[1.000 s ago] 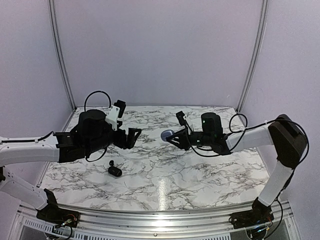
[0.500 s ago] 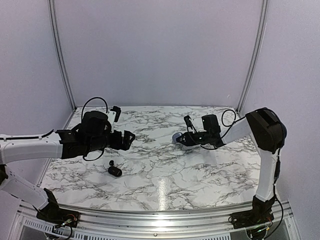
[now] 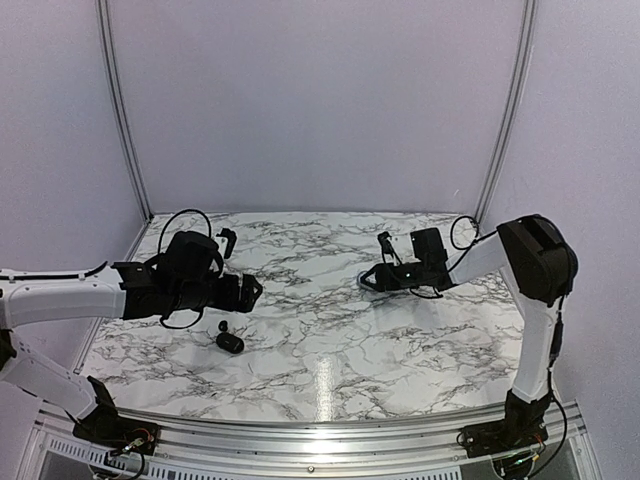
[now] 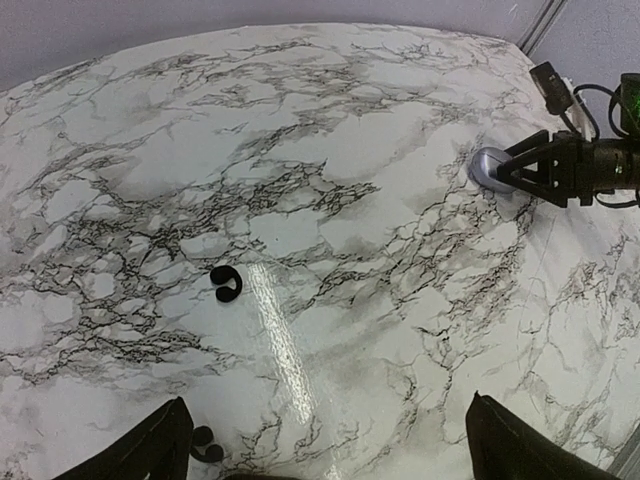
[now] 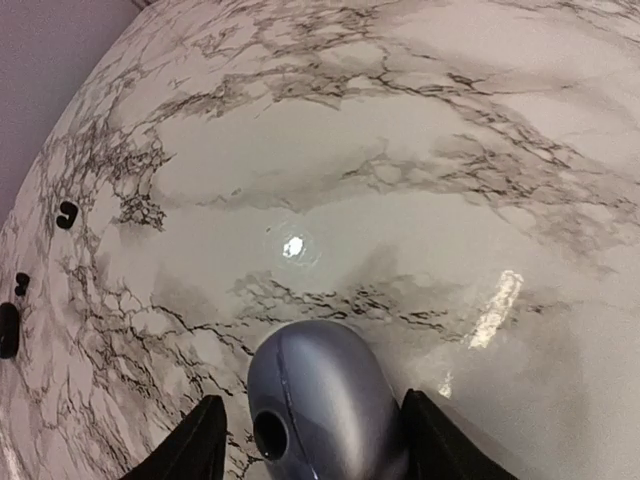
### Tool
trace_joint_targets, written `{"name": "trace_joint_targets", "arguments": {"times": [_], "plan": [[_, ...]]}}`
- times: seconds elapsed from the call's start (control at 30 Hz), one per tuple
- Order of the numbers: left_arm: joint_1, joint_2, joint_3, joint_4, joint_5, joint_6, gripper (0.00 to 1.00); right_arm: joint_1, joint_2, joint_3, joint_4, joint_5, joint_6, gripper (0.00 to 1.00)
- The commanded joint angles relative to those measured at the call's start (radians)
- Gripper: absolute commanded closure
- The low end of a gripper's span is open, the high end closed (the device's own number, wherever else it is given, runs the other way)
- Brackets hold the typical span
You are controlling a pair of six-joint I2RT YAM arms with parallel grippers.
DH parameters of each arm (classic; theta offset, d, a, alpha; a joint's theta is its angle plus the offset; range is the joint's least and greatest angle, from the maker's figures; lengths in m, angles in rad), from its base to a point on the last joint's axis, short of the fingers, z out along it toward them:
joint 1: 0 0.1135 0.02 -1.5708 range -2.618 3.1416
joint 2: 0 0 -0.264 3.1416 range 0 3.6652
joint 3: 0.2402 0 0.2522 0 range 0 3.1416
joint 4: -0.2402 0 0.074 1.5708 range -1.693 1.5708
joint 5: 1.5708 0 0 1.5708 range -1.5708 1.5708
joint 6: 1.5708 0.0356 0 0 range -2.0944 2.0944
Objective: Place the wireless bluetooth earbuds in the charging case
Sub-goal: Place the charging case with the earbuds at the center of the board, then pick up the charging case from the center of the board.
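Observation:
The black oval case lies below my left gripper and back of it. My left gripper needs to draw back and lower its open fingers around it, clear of the earbud.
A silvery-blue oval charging case lies closed on the marble between the fingers of my right gripper. The jaws stand open; the left finger is clear of the case and the right finger is right against it. The same case shows at mid-table in the top view. Two black earbuds lie loose on the marble. My left gripper hovers wide open above them, and the nearer bud sits just inside its left finger. One bud shows in the top view.
A black oval case lies near the front left, just beside the buds, and appears at the far left edge of the right wrist view. Metal frame rails and purple walls enclose the marble table.
My right gripper has moved right and down with the silvery case, set it on the marble and opened its jaws. My left arm has sunk lower toward the black buds, still open.

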Motion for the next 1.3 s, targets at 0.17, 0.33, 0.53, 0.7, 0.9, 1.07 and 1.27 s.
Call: {"name": "trace_joint_targets", "arguments": {"times": [0.17, 0.33, 0.53, 0.7, 0.9, 1.07, 1.27], "plan": [[0.016, -0.114, -0.067, -0.175, -0.002, -0.14, 0.01, -0.059, -0.169, -0.018, -0.045, 0.129, -0.092, 0.23], [0.017, -0.133, -0.107, -0.268, 0.034, -0.216, 0.01, -0.06, -0.256, -0.043, -0.056, 0.107, -0.106, 0.2], [0.017, -0.137, -0.155, -0.321, 0.034, -0.291, 0.03, -0.027, -0.363, -0.121, -0.013, 0.033, -0.11, 0.18], [0.016, -0.036, -0.147, -0.32, 0.033, -0.328, 0.11, 0.022, -0.419, -0.161, -0.023, 0.027, -0.131, 0.17], [0.016, 0.028, -0.14, -0.243, 0.05, -0.359, 0.15, 0.044, -0.447, -0.188, -0.029, 0.017, -0.148, 0.16], [0.014, 0.09, -0.138, -0.151, 0.102, -0.374, 0.23, 0.045, -0.443, -0.195, -0.022, 0.012, -0.154, 0.16], [-0.008, 0.173, -0.119, -0.069, 0.155, -0.357, 0.31, 0.044, -0.454, -0.204, -0.023, 0.019, -0.165, 0.15]]}}
